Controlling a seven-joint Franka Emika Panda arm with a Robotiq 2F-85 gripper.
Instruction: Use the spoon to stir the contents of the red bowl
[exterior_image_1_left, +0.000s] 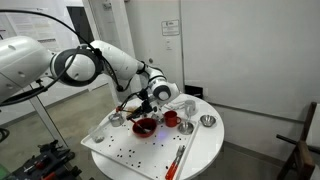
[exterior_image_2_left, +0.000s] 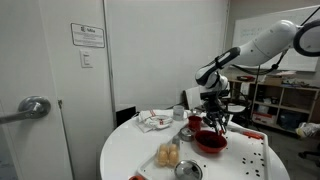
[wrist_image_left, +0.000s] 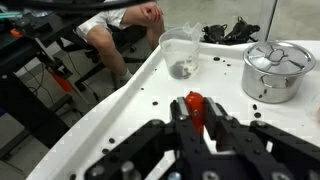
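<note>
The robot will move its gripper away from the dark-red bowl (exterior_image_1_left: 145, 127) and lower the utensil onto the white tabletop beside it, because that spot is empty.
The dark-red bowl (exterior_image_1_left: 145, 127) sits on the round white table and also shows in the other exterior view (exterior_image_2_left: 210, 142). My gripper (exterior_image_1_left: 151, 99) hangs just above it in both exterior views (exterior_image_2_left: 212, 112). In the wrist view the gripper (wrist_image_left: 197, 104) is shut on a red utensil (wrist_image_left: 194, 98), whose rounded red end pokes out between the fingers. Its lower end is hidden by the gripper. I can make out the utensil's silver-grey head inside the bowl in exterior view 1. The bowl is out of the wrist view.
A red cup (exterior_image_1_left: 171, 118) and two small silver bowls (exterior_image_1_left: 185, 128) (exterior_image_1_left: 207, 121) stand beside the bowl. Red-orange utensils (exterior_image_1_left: 178, 158) lie on a white board (exterior_image_1_left: 115, 148). The wrist view shows a clear cup (wrist_image_left: 180, 52), a lidded silver pot (wrist_image_left: 277, 70) and a seated person (wrist_image_left: 120, 25).
</note>
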